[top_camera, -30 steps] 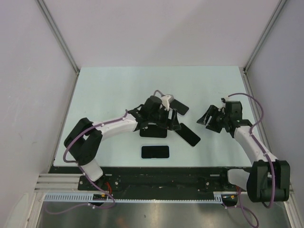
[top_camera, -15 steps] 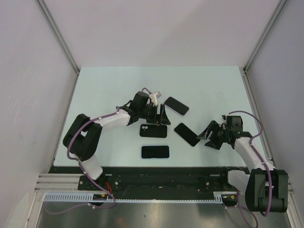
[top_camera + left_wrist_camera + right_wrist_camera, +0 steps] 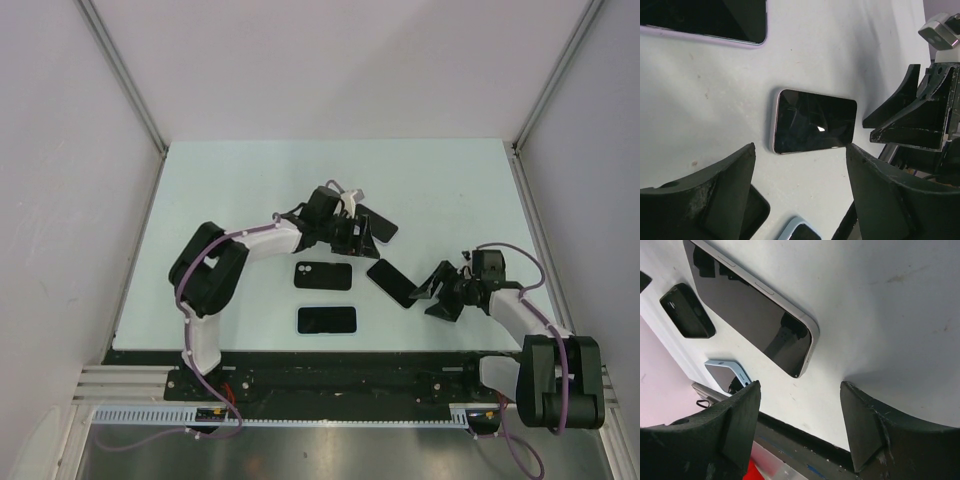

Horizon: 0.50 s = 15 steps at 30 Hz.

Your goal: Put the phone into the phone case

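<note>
Next, my left gripper needs to bring its empty jaws down, back and across to the dark phone (image 3: 392,283) (image 3: 815,121), which lies below it and to its right in the top view.
A dark phone (image 3: 393,283) with a silver edge lies tilted on the table; it also shows in the left wrist view (image 3: 813,127) and the right wrist view (image 3: 751,315). A black phone case (image 3: 323,275) lies left of it, also in the right wrist view (image 3: 687,310). A second phone (image 3: 382,225) lies farther back. My left gripper (image 3: 358,232) is open and empty right beside that far phone, its jaws (image 3: 800,165) wide apart. My right gripper (image 3: 438,293) is open and empty, low just right of the tilted phone, also seen in its wrist view (image 3: 800,392).
A dark item with a light blue rim (image 3: 327,320) lies near the front edge, also in the right wrist view (image 3: 728,372). The table's black front rail (image 3: 330,365) runs along the near side. White walls enclose the table.
My left gripper swung left and then back right to the far phone. My right gripper came down and toward the near edge, ending close to the tilted phone.
</note>
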Available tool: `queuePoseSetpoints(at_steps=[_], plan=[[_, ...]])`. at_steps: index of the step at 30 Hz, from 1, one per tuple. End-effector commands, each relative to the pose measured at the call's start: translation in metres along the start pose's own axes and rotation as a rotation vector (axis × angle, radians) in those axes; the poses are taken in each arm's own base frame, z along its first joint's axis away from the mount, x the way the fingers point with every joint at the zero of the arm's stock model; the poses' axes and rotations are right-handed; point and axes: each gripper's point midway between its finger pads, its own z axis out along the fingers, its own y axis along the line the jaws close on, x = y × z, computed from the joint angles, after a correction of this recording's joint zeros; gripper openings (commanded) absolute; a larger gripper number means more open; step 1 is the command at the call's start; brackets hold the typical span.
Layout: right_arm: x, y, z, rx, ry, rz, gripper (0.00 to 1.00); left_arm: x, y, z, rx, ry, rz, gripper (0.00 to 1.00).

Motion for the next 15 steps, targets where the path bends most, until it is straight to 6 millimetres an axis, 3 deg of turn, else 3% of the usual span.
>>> queuePoseSetpoints(at_steps=[1, 8, 15], plan=[[-0.002, 0.003, 0.006, -0.027, -0.005, -0.008, 0.69, -0.007, -0.016, 0.018, 0.049, 0.007, 0.050, 0.78], [-0.006, 0.003, 0.015, -0.036, 0.001, -0.003, 0.69, 0.018, 0.006, 0.046, 0.001, 0.082, 0.031, 0.75], [-0.012, 0.004, 0.029, -0.050, 0.003, 0.006, 0.69, 0.039, 0.000, 0.054, 0.026, 0.136, 0.031, 0.75]])
